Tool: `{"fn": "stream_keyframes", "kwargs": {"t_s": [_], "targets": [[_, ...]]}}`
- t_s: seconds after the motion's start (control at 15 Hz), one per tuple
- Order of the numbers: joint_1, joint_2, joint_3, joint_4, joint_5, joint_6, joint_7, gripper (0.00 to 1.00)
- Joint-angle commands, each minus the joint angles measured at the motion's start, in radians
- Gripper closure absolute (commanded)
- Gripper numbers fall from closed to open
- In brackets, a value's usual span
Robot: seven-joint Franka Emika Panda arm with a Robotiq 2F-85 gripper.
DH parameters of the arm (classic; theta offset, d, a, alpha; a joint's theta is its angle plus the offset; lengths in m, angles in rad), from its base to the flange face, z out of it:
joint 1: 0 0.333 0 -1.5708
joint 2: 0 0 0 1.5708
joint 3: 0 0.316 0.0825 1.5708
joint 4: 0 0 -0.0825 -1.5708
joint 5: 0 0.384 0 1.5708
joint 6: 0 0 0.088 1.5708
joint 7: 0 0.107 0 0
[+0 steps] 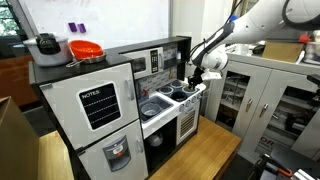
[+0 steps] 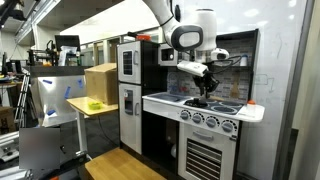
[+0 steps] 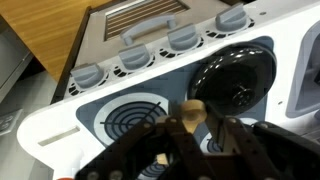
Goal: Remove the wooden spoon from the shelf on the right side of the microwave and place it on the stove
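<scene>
The spiral burner is beside the black pan lid. I should move my gripper away from the lid and knobs next and lower the spoon onto the burner.
My gripper is shut on the wooden spoon; its pale rounded end sticks out between the dark fingers in the wrist view. It hangs just above the toy stove top, between the spiral burner and the black pan lid. In both exterior views the gripper hovers over the play kitchen's stove. The spoon is too small to make out there. The microwave sits above the counter.
Grey knobs line the stove front above the oven door handle. A toy fridge stands beside the sink. A red bowl and a pot rest on top. Grey cabinets stand behind the arm.
</scene>
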Motion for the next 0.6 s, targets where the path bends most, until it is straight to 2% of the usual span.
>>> {"fn": "stream_keyframes", "kwargs": {"t_s": [0.0, 0.53], "targets": [[-0.032, 0.061, 0.003, 0.11, -0.063, -0.028, 0.081, 0.92], [-0.048, 0.194, 0.0, 0.307, -0.136, -0.099, 0.186, 0.92]]}}
